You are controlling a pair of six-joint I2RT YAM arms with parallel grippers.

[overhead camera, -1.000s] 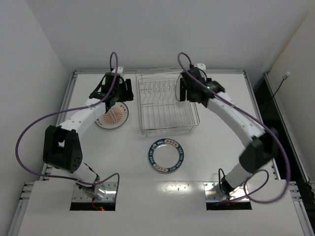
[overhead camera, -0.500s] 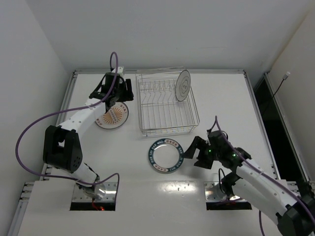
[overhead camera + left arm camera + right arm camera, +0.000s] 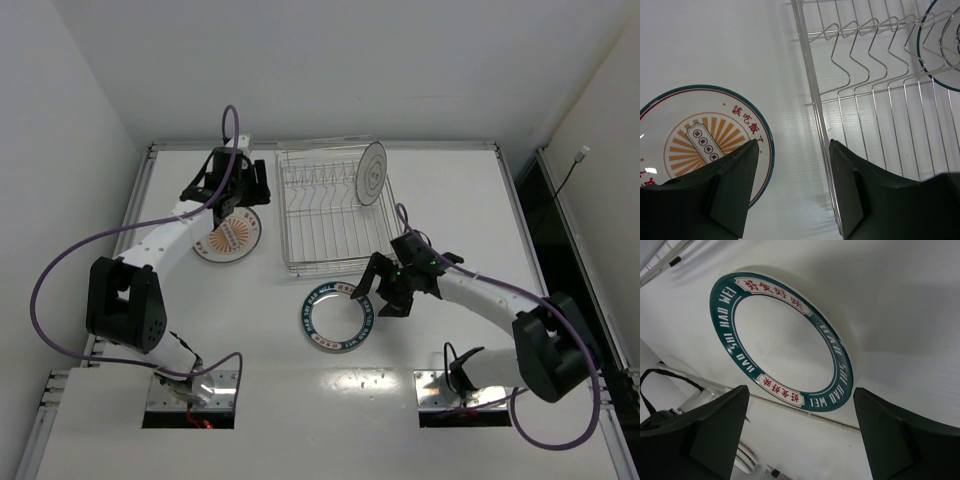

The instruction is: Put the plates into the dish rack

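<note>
The teal-rimmed plate's lower rim [image 3: 368,322] [image 3: 838,399] lies below and back from my right gripper. The gripper will lower its open fingers next and draw them back to straddle that rim.
The dish rack [image 3: 340,215] stands at the back middle of the table, with a white plate [image 3: 371,172] upright between the tines at its right end. A sunburst plate [image 3: 228,236] lies flat left of the rack. My left gripper [image 3: 234,202] hovers over that plate's right edge, open and empty. In the left wrist view the left gripper [image 3: 794,187] spans bare table between the sunburst plate [image 3: 700,140] and the rack's rail [image 3: 812,90]. The teal-rimmed plate [image 3: 338,317] lies flat in front of the rack. My right gripper [image 3: 374,297] is open just above its right edge, and the right wrist view shows the right gripper [image 3: 800,391] empty over the teal-rimmed plate [image 3: 785,340].
The rack's other tine slots [image 3: 865,45] hold nothing. The arm bases sit in cut-outs [image 3: 190,395] at the near edge. White walls close in the table at the back and left, and a dark gap [image 3: 560,230] runs along the right side.
My right arm left the white plate standing in the rack, swung back toward the near edge, then came in over the teal-rimmed plate. The left arm has not moved.
</note>
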